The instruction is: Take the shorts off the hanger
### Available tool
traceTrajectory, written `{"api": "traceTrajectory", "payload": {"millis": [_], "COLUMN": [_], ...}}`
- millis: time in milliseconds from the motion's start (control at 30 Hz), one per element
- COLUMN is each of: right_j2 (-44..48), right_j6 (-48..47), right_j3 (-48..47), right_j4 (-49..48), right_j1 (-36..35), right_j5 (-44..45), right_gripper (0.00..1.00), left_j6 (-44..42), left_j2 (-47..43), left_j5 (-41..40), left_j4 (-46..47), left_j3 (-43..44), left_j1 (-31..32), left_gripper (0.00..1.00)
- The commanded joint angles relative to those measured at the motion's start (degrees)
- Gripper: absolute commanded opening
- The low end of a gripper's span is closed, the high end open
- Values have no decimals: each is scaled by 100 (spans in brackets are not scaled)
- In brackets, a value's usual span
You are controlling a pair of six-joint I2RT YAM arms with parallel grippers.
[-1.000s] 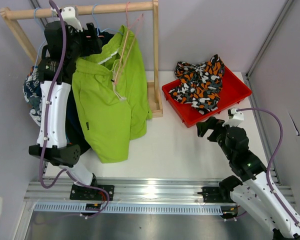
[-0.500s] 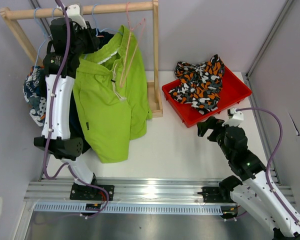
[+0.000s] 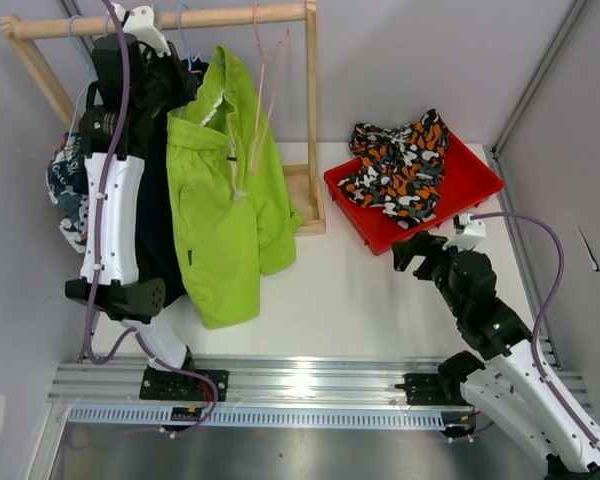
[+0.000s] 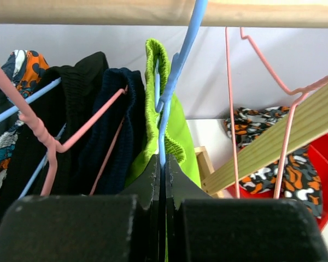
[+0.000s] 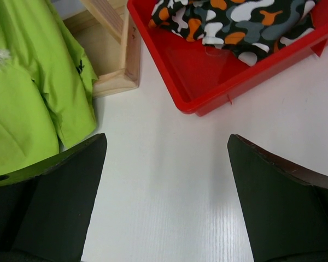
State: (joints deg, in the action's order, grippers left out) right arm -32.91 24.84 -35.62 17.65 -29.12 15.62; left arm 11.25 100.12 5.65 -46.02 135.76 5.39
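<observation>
My left gripper holds the hanger, so my right gripper should rise from the tray (image 3: 480, 180) and cross to the lime green shorts' edge beside the dark shorts.
Lime green shorts (image 3: 225, 220) hang from a blue hanger (image 4: 177, 71) on the wooden rail (image 3: 180, 18). My left gripper (image 4: 163, 164) is raised to the rail and shut on that hanger's blue wire just under its hook, with the green waistband (image 4: 177, 131) right behind the jaws. Dark shorts (image 4: 109, 120) and blue-orange patterned shorts (image 3: 65, 190) hang further left, partly hidden by the left arm. Camouflage shorts (image 3: 400, 165) lie in the red tray (image 3: 480, 180). My right gripper (image 3: 408, 255) hovers open over the table in front of the tray, holding nothing.
Pink wire hangers (image 4: 229, 109) hang bare on the rail to the right of the green shorts, and another pink hanger (image 4: 44, 136) carries the dark fabric. The rack's wooden base frame (image 5: 117, 82) stands between the shorts and the tray. Grey walls close in at back and sides.
My left gripper has shut on the blue hanger. The green shorts have turned more edge-on and look narrower. The right arm has barely moved.
</observation>
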Motion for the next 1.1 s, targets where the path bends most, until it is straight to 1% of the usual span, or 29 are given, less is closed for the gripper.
{"api": "traceTrajectory", "payload": {"millis": [0,67,100,167,200,233,267,300,333,367,400,433,467,533,567,633,667,700,733,767,800,833,867,900,1033,1067], "right_j2": [-110,-259,-469,-751,-1074,-1252,-1445,-1656,-2110,-2350,-2596,-3051,-3273,-3712,-4167,-4670,-5194,-5452,-5716,-6179,-6402,-6613,-6797,-7130,-7870,-7993], "right_j6": [-233,-295,-330,-392,-479,-732,-900,-1093,-1452,-1595,-1701,-1771,-1824,-1877,-1973,-2062,-2132,-2176,-2211,-2246,-2282,-2282,-2282,-2256,-2291,-2291], "right_j3": [-542,-928,-1078,-1613,-1798,-2209,-2430,-2667,-2913,-3394,-3626,-3837,-4187,-4496,-4855,-5339,-5629,-6215,-6516,-6807,-7079,-7561,-7792,-8168,-8881,-8962], "right_j4": [-682,-868,-1042,-1184,-1263,-1281,-1273,-1212,-1168,-1124,-1045,-1018,-1027,-1149,-1211,-1176,-1133,-1010,-957,-895,-790,-755,-719,-676,-693,-745], "right_j1": [-49,-84,-180,-391,-784,-1040,-1338,-1655,-2310,-2622,-2886,-3323,-3510,-3862,-4229,-4565,-4854,-4988,-5102,-5251,-5296,-5331,-5349,-5349,-5332,-5323], "right_j5": [-469,-874,-1276,-1499,-1491,-1430,-1265,-828,-571,-299,61,186,309,521,721,890,951,1152,1250,1373,1435,1488,1540,1584,1839,2066], "right_gripper": [99,99,99,99,99,99,99,99,99,99,99,99,100,99,99,100,99,99,99,99,99,99,99,99,99,99], "left_j6": [316,457,492,554,554,545,537,528,528,545,571,589,589,537,537,554,554,563,563,554,545,537,537,519,484,475], "left_j2": [-747,-984,-1055,-1169,-1222,-1231,-1231,-1223,-1214,-1214,-1222,-1266,-1301,-1493,-1582,-1705,-1723,-1732,-1732,-1776,-1811,-1837,-1916,-1952,-2154,-2224], "left_j5": [287,497,542,621,622,622,604,560,586,586,569,569,569,464,420,341,332,314,314,314,314,314,314,340,393,402], "left_j4": [638,760,796,884,919,937,954,928,911,876,815,788,779,910,980,1051,1025,999,955,946,954,955,955,946,910,884], "left_j3": [302,258,223,214,205,205,214,196,170,144,39,3,-50,-427,-541,-884,-929,-1007,-1052,-1130,-1183,-1227,-1358,-1386,-1587,-1640], "left_j1": [-38,-38,-38,-38,-38,-38,-38,-38,-38,-38,-20,-3,32,173,217,287,305,322,323,323,331,331,331,331,331,331], "left_gripper": [0,0,0,0,0,0,0,0,0,0,0,0,0,0,0,0,0,0,0,0,0,0,0,0,0,0]}}
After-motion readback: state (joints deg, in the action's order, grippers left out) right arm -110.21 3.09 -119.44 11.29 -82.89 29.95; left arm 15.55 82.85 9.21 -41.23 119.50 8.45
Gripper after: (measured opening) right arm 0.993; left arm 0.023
